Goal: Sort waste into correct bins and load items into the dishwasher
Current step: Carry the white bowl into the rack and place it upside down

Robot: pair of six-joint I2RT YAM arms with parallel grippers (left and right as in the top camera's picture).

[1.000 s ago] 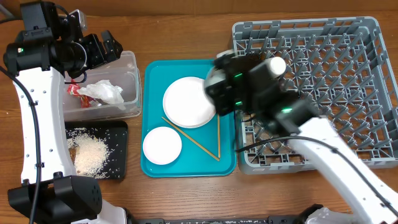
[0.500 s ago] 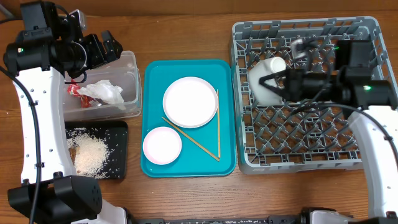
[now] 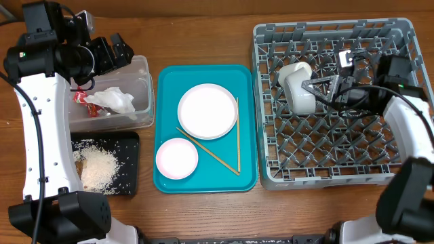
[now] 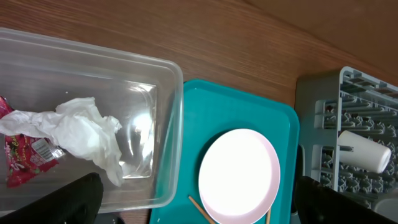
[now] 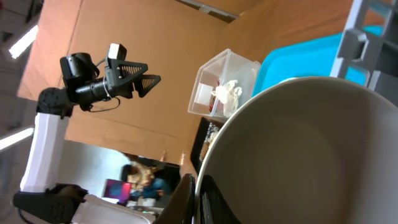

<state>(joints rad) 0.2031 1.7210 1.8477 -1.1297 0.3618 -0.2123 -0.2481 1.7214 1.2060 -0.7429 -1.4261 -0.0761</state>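
Note:
My right gripper lowers the greyish-white bowl (image 3: 297,95) onto the rack's wires beside the white cup next, to release the bowl's rim. The bowl still hangs above the wires.
My right gripper (image 3: 317,91) is shut on the rim of the greyish-white bowl (image 3: 297,95) and holds it tilted on edge over the grey dish rack (image 3: 400,173), next to the white cup (image 3: 302,69) lying in the rack. In the right wrist view the bowl (image 5: 298,155) fills the lower right of the frame, with the fingers (image 5: 199,194) pinching its rim. My left gripper (image 3: 112,51) is open and empty above the clear tub (image 3: 144,112), which holds the white tissue (image 3: 112,100) and red wrapper (image 3: 81,97). The pink plate (image 3: 207,110), small bowl (image 3: 176,158) and chopsticks (image 3: 218,154) lie on the teal tray (image 3: 169,78).
The black tray (image 3: 129,183) with rice grains and brown bits (image 3: 98,166) sits in front of the clear tub. The left wrist view shows the tub (image 4: 168,124), tissue (image 4: 81,134), plate (image 4: 239,174) and cup (image 4: 364,152).
My right arm has carried the bowl from over the teal tray to the right, into the dish rack beside the cup. The left arm has not moved.

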